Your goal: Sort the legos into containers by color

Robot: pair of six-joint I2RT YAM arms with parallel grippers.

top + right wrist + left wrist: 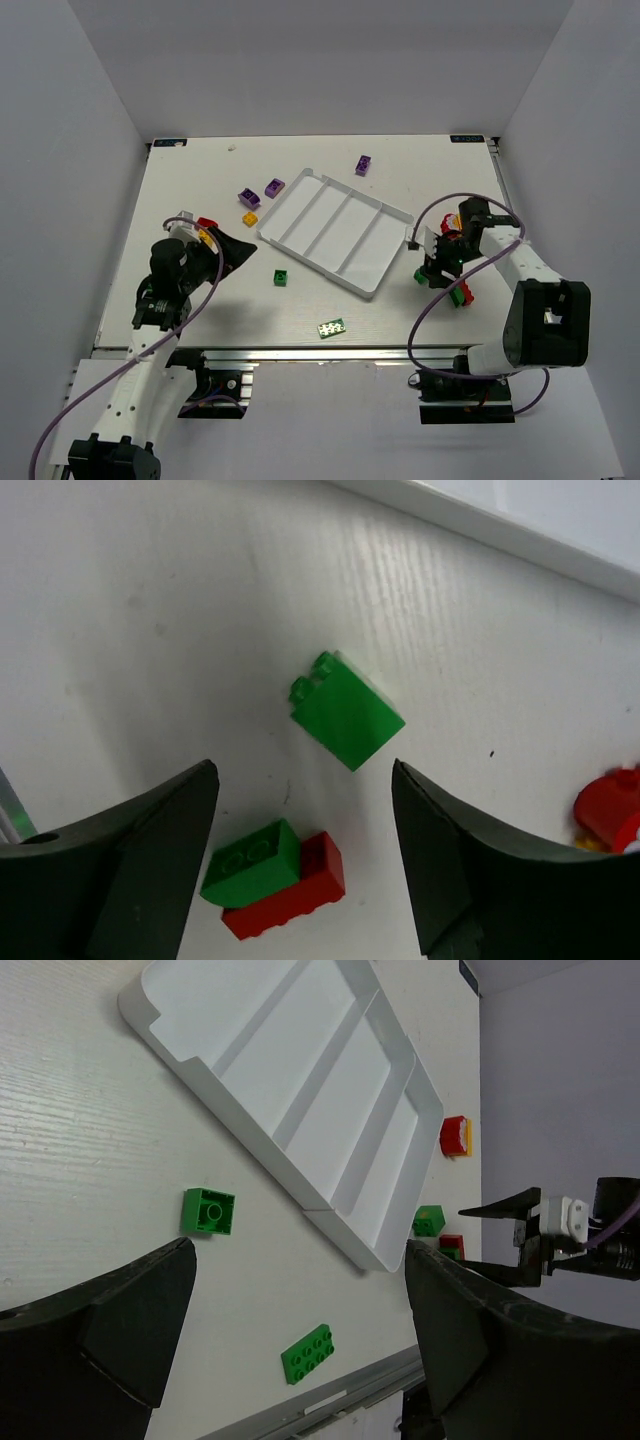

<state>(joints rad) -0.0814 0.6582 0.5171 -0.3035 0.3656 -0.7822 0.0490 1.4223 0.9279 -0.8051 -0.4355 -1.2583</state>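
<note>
I need to turn my right gripper next as I bring it down onto the lone green brick beside the tray, because the brick lies at an angle to my open fingers.
The white tray (pixel 335 232) lies diagonally mid-table, its four compartments empty. My left gripper (pixel 240 252) is open and empty just left of the tray; between its fingers the left wrist view shows a green brick (pixel 209 1210) and a flat green plate (pixel 308 1353). My right gripper (pixel 438 272) is open and empty right of the tray, above a green brick (pixel 345 710) and a green brick stacked on a red one (pixel 252 863). Purple bricks (pixel 362 165) (pixel 275 187) (pixel 247 197) and a yellow one (pixel 249 218) lie behind the tray.
A red and yellow brick (pixel 205 228) sits beside my left wrist. Another red and yellow one (pixel 455 1136) lies by the tray's right end. The tray rim (pixel 480 520) runs along the top of the right wrist view. The table's front edge (pixel 330 350) is near the green plate.
</note>
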